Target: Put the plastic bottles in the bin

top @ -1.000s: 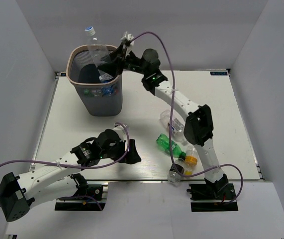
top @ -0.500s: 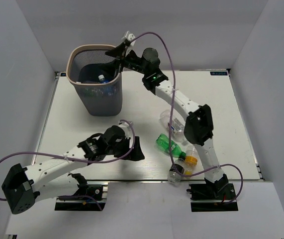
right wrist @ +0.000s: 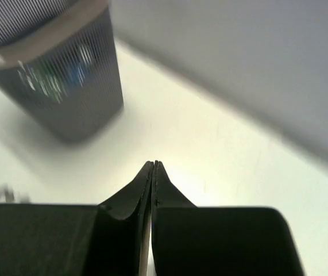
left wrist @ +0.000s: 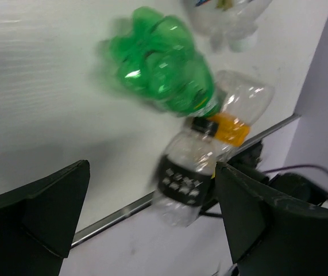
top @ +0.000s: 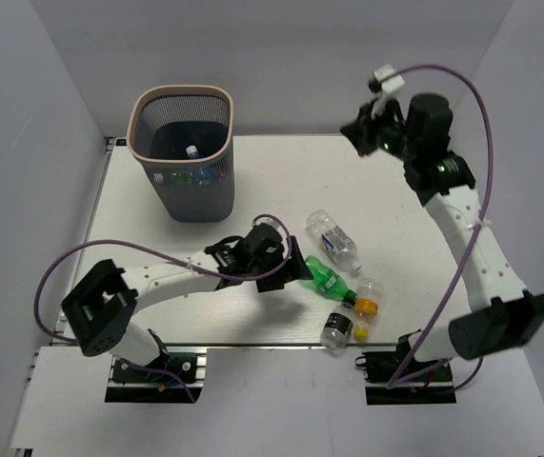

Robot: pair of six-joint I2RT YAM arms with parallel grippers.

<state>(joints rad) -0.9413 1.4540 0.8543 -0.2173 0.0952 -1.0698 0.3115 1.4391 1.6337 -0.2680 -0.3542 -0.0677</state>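
My left gripper lowers toward the right in the top view next and closes around the green bottle's middle (top: pixel 327 280) (left wrist: pixel 177 77), as that bottle lies nearest my open fingers.
The dark mesh bin (top: pixel 195 198) stands at the far left, with bottles lying inside, one blue-capped (top: pixel 193 150). Four plastic bottles lie near the front right: a clear one (top: pixel 333 238), a green one (top: pixel 324 276), an orange-labelled one (top: pixel 366 298) and a black-labelled one (top: pixel 336 328). My left gripper (top: pixel 295 269) is open, low over the table, just left of the green bottle (left wrist: pixel 164 69); the black-labelled bottle (left wrist: pixel 186 178) shows between its fingers but farther off. My right gripper (top: pixel 355 131) is shut and empty, raised at the far right.
The table's front edge (left wrist: pixel 112 215) runs beneath the black-labelled bottle, which juts out over it. In the right wrist view the bin (right wrist: pixel 54 69) lies far ahead to the left, across bare white table (right wrist: pixel 209 149). Grey walls enclose the table on three sides.
The right gripper let its clear bottle drop into the bin, then swung away to the far right and shut. The left arm reached right, toward the green bottle.
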